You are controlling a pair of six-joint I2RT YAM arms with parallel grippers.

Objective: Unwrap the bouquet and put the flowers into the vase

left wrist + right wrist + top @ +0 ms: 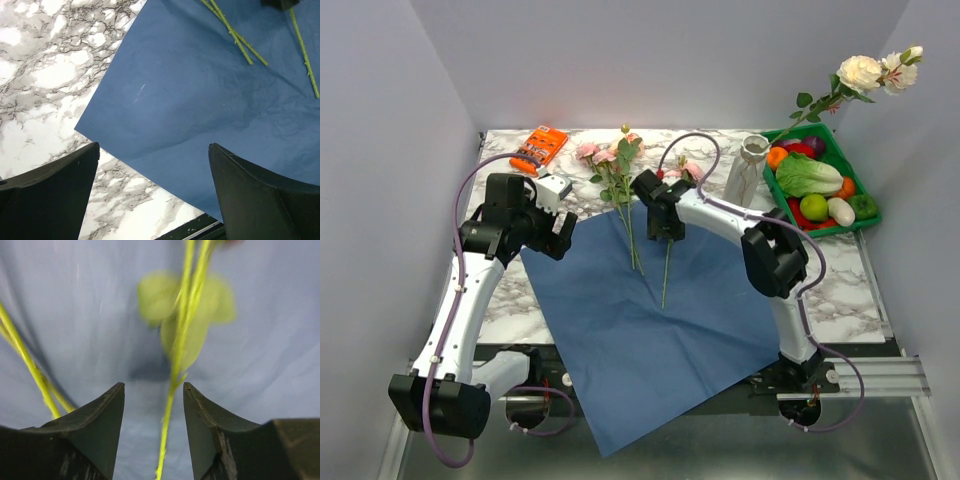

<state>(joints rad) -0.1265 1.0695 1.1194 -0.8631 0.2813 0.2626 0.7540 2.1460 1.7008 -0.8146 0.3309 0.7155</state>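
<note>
The leafy part of the stem [181, 322] lies outward of my right gripper, so it should move outward along the pink flower's stem already between its fingers and close.
The bouquet lies unwrapped: its blue paper [640, 330] is spread flat on the marble table. Pink flowers [608, 160] on thin stems [235, 35] rest across its far corner. Another pink flower's stem [666, 275] lies beside them, under my right gripper [665, 232]. In the right wrist view that stem [167, 420] passes between the open jaws of that gripper [152, 386], with a gap on each side. The whitish vase [750, 172] stands at the back right with a cream flower [861, 72] leaning out of it. My left gripper [563, 236] hangs open over the paper's left edge [150, 165].
A green tray [840, 228] of toy vegetables sits right of the vase. An orange packet [540, 147] lies at the back left. The paper's near corner hangs over the table's front edge. White walls close in on three sides.
</note>
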